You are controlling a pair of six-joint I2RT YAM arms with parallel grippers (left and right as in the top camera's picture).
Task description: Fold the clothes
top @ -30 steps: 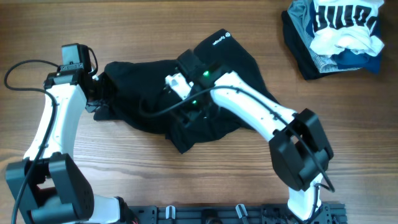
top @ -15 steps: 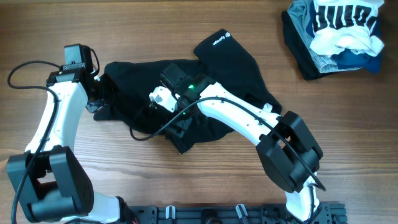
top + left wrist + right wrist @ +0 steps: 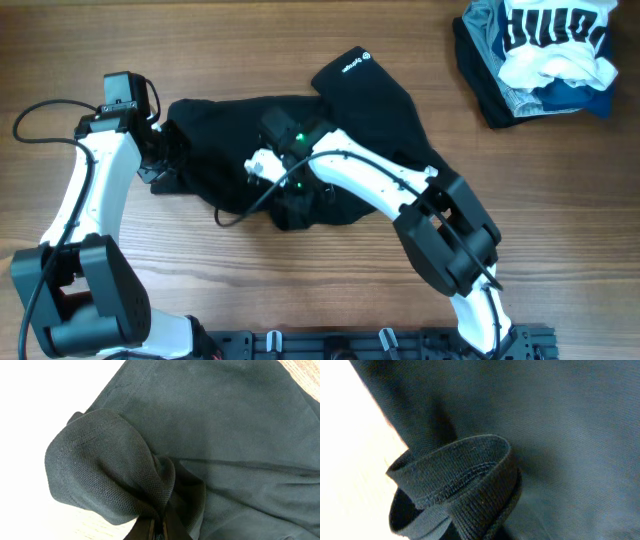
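My left gripper will next move gently to the left in the overhead view and let go of the bunched fold at the garment's end, because the cloth beside it lies spread.
The clothes, a plain black garment with a tiny white logo, lie spread and rumpled across the middle of the table. My left gripper is at the garment's left edge. In the left wrist view it is shut on a bunched fold of the black fabric. My right gripper sits low over the garment's front edge. In the right wrist view a ribbed hem band loops up from where the jaws pinch it. The right fingers themselves are hidden under the cloth.
A pile of folded clothes, topped by a white-and-navy lettered garment, stands at the back right corner. The left arm's black cable loops over the table at far left. A dark rail runs along the front edge.
My right arm swung left across the garment, and its gripper went from open to shut on the front hem. The garment's front corner drew in slightly. The left gripper kept its hold.
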